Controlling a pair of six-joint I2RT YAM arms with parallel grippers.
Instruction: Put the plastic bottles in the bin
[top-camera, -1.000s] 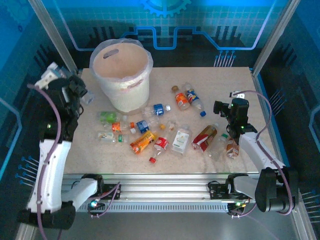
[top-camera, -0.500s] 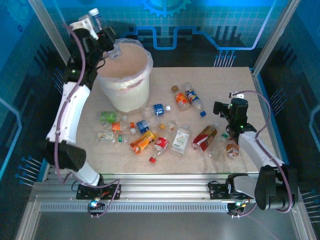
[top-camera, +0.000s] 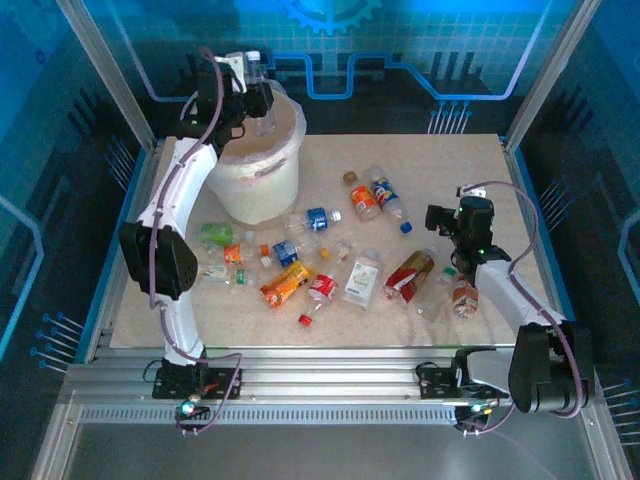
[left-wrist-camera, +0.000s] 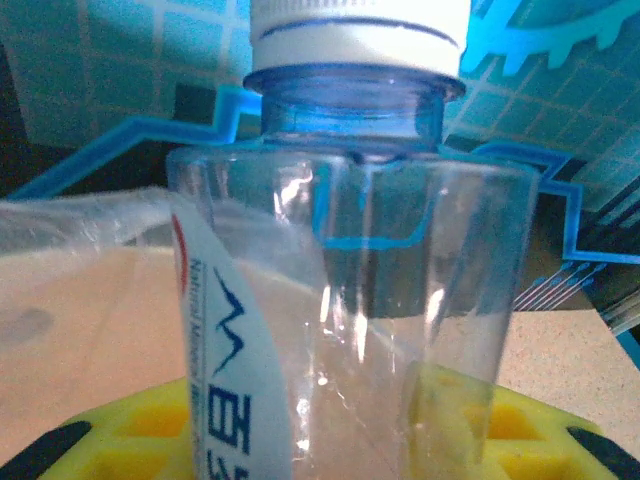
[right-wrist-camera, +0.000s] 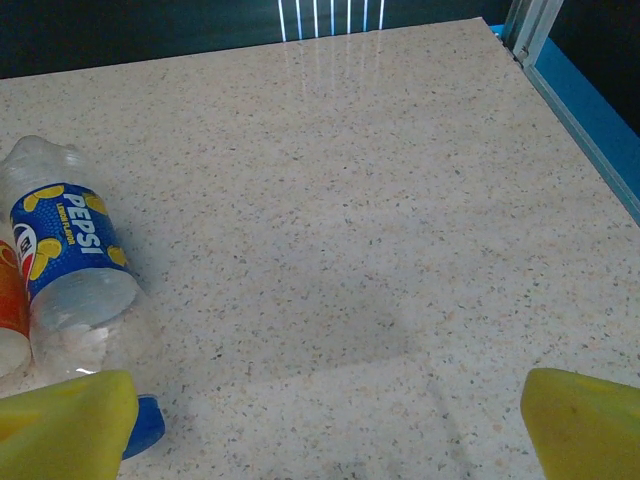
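I need to move my left gripper down and back to release the bottle. It is above the white bin's rim, and the white bin's open inside is below and back.
My left gripper (top-camera: 250, 97) is shut on a clear plastic bottle (top-camera: 262, 105) with a white cap, held upright over the rim of the white bin (top-camera: 258, 178). In the left wrist view this bottle (left-wrist-camera: 350, 300) stands between my yellow fingers (left-wrist-camera: 140, 425), and its blue-and-white label faces the camera. The bin's bag liner (left-wrist-camera: 70, 215) lies just behind it. Several more bottles lie on the table, among them a blue-labelled one (top-camera: 311, 221) and an orange one (top-camera: 285, 285). My right gripper (top-camera: 438, 215) hangs open over the table, with a Pepsi bottle (right-wrist-camera: 68, 262) to its left.
Caps sit on the bottles, a red one (top-camera: 304, 320) near the front. A red-labelled bottle (top-camera: 410, 275) and a brown one (top-camera: 463, 297) lie close beside the right arm. Metal frame posts (top-camera: 545, 75) and blue panels wall the table (top-camera: 450, 160).
The left arm has swung from the table's left edge up and rightward, carrying the bottle to a spot above the bin. The right arm has not moved.
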